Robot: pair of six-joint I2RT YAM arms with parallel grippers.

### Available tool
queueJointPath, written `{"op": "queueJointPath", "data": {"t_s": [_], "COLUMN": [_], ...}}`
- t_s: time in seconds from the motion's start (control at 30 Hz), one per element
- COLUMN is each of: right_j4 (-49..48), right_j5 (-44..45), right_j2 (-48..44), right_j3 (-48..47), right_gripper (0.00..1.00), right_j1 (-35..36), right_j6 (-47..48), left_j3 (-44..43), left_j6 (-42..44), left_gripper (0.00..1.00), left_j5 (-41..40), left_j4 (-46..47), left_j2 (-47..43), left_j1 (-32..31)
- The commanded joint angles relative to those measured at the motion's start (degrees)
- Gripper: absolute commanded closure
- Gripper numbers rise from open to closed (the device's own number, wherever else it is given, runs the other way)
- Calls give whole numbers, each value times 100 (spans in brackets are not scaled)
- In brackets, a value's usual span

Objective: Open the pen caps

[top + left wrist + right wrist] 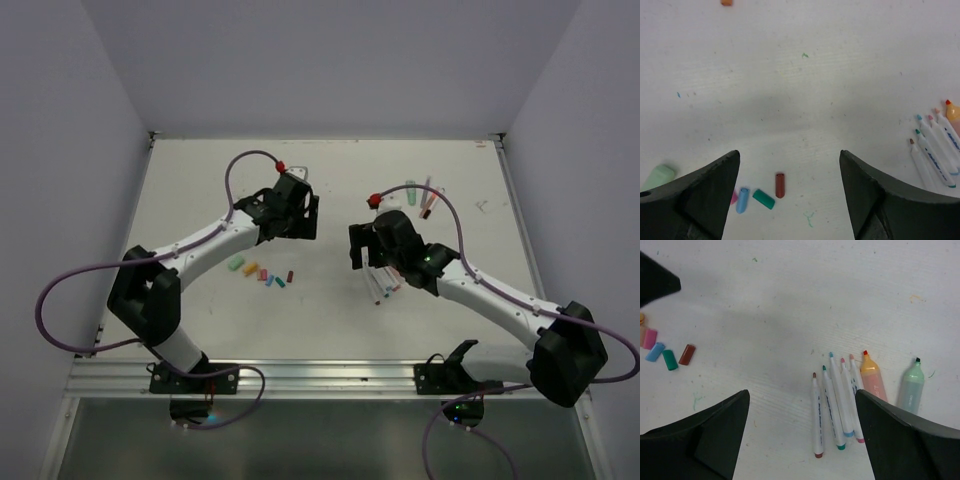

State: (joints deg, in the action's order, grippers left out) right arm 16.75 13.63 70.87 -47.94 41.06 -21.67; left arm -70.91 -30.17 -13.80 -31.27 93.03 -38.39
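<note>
My left gripper moves outward and down, toward the left in the wrist view, onto the orange cap [726, 2] next, because it lies beyond the open fingers.
Several loose pen caps [262, 272] lie in a row left of centre. In the left wrist view they show as brown-red [780, 185], teal [763, 198], blue [742, 200] and mint green [657, 177]. My left gripper [300, 215] is open and empty above the table behind them [789, 155]. Several uncapped white pens [832, 405] lie side by side with an orange highlighter [872, 377] and a pale green highlighter [911, 387]. My right gripper [362, 248] is open and empty just above and left of these pens [801, 392].
More pens [425, 197] lie at the back right of the white table. The left gripper's dark finger [655, 282] shows at the right wrist view's top left corner. Grey walls enclose the table; a metal rail [320, 375] runs along the near edge.
</note>
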Motion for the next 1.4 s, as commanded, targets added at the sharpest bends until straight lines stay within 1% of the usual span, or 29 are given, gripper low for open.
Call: {"op": "queueJointPath", "data": {"t_s": [0.0,0.07,0.17,0.23,0.27,0.3,0.37,0.53,0.7,0.8,1.03,1.23,1.3,1.37], "right_j4": [-32,-137,-233,-278,-278,-295,-339,-366,-410,-410,-489,-506,-515,-524], "right_j5": [456,535,527,501,422,387,281,44,-36,-45,-97,-185,-185,-168], "right_j2": [-275,-381,-469,-469,-452,-434,-408,-328,-258,-240,-153,-135,-196,-231], "right_j3": [-101,-14,65,101,118,127,145,162,189,171,189,224,259,320], "right_gripper": [9,7,6,6,6,6,6,6,6,6,7,7,7,7], "right_j1": [-54,-63,-107,-133,-142,-168,-177,-195,-212,-221,-230,-230,-230,-230], "right_j6": [-83,-92,-92,-65,-57,-57,-39,-48,-4,-4,-39,-92,-100,-118], "left_j3": [-449,-668,-1002,-1134,-1222,-1266,-1511,-2039,-2444,-2620,-2015,-1795,-1768,-1750], "left_j6": [423,547,811,1048,1144,1345,1479,1892,2296,2410,2455,2428,2428,2455], "left_gripper": [16,17,24,25,26,27,30,35,40,43,47,51,53,57], "left_j5": [-79,-114,-79,-18,52,97,237,703,888,941,1204,1257,1222,1205], "left_j4": [515,735,981,1166,1445,1587,1859,2317,2362,2152,2248,2265,2265,2292], "left_j2": [179,434,856,1162,1260,1470,1708,2438,3061,3299,3080,3124,3159,3186], "left_j1": [463,735,1034,1140,1237,1264,1404,1712,1800,1853,1862,1862,1862,1862]}}
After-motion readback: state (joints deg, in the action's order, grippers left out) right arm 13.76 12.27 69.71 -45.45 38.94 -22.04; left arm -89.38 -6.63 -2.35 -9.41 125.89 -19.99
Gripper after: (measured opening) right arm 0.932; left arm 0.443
